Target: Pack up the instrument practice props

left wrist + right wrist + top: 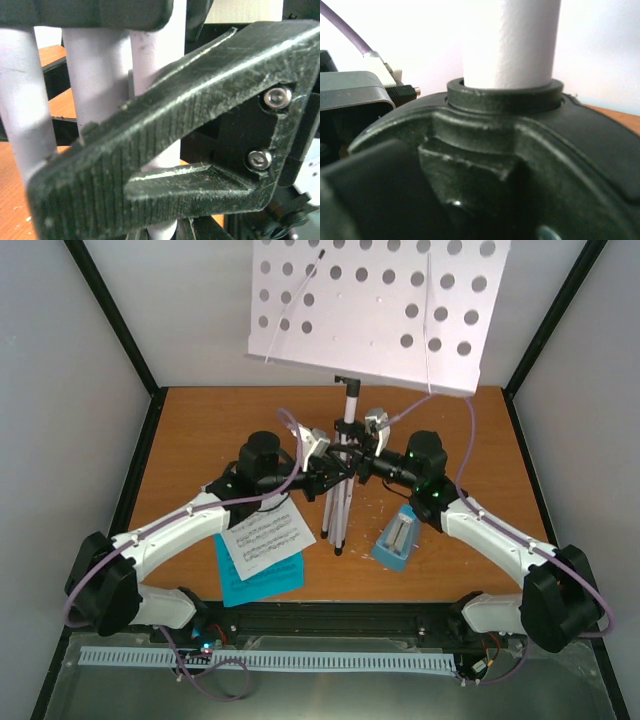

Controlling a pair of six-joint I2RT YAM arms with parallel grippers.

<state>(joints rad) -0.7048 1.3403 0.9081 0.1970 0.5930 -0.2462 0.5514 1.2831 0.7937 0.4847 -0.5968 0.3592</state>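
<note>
Next, my right gripper lowers the collar, tipping the stand's pole flat, and releases it below, since clear tabletop lies there between the sheets and metronome.
The music stand has its white perforated desk (375, 310) high at the back, and its folded white tripod legs (338, 512) rest on the table's middle. My left gripper (330, 468) is shut on the legs (95, 75); its black finger (165, 135) lies across them. From the right, my right gripper (366, 464) is closed on the stand's black collar (505, 97) under the white pole (510, 40). The light-blue metronome (398, 538) stands just right of the legs. A white music sheet (262, 538) lies on a blue one (262, 582) to the left.
The wooden table (200, 430) is boxed in by pale walls with black corner posts. A white slotted cable duct (260, 658) runs along the near edge. The left arm's grey wrist housing (355, 95) sits close beside the collar.
</note>
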